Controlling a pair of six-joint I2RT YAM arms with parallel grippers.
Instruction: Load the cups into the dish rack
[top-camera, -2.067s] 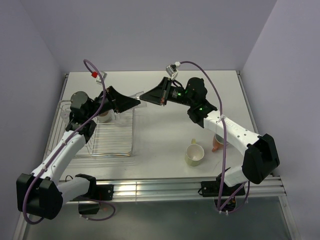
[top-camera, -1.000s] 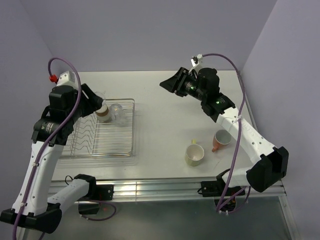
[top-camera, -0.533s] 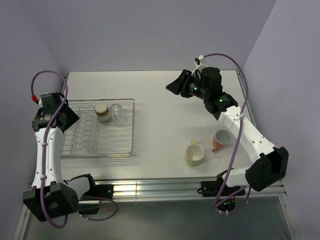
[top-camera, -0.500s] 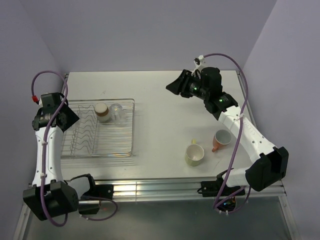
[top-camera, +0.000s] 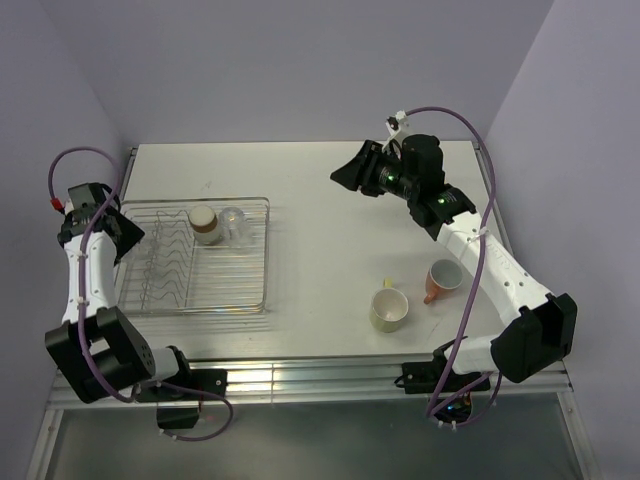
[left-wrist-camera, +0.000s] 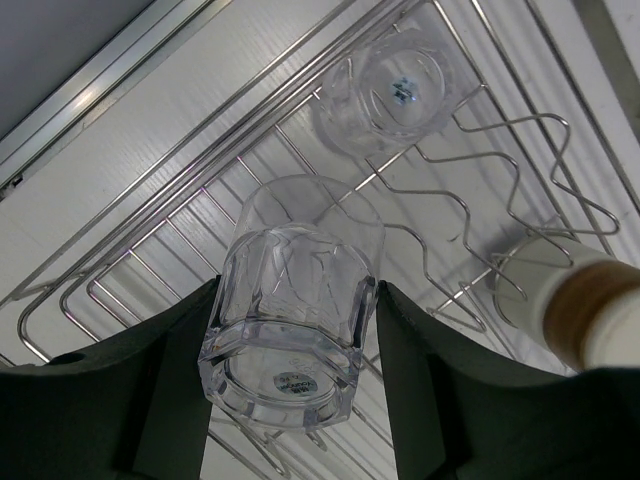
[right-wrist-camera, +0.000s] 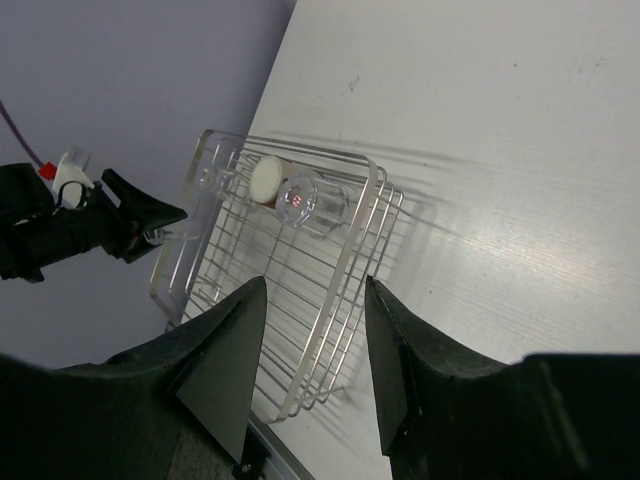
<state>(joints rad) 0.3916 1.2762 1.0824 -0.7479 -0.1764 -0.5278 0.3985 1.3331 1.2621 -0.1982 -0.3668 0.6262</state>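
Observation:
My left gripper moves down next to release the clear tumbler (left-wrist-camera: 295, 300) onto the empty wires beside the rack's corner tumbler, as that gap lies below the gripper.
In the left wrist view my left gripper (left-wrist-camera: 297, 290) is shut on a clear glass tumbler (left-wrist-camera: 295, 300), held base toward the camera above the dish rack (left-wrist-camera: 520, 170). In the top view that gripper (top-camera: 130, 238) hangs at the rack's left edge. A second tumbler (top-camera: 233, 222) and the brown-and-cream cup (top-camera: 204, 224) stand in the far part of the rack (top-camera: 250, 300). The yellow-green mug (top-camera: 389, 309) and the salmon mug (top-camera: 440, 280) sit on the table to the right. My right gripper (top-camera: 343, 176) is open and holds nothing, raised over the table's far middle.
The right wrist view looks down on the rack (right-wrist-camera: 345, 260) with the tumbler (right-wrist-camera: 305, 200) and the brown-and-cream cup (right-wrist-camera: 266, 178) in it. Purple walls close in on the left, back and right. A metal rail runs along the near table edge (top-camera: 330, 375).
My left arm has swung from over the rack's far side out to its left edge, still gripping the tumbler. The right arm has pulled back right and has barely moved since.

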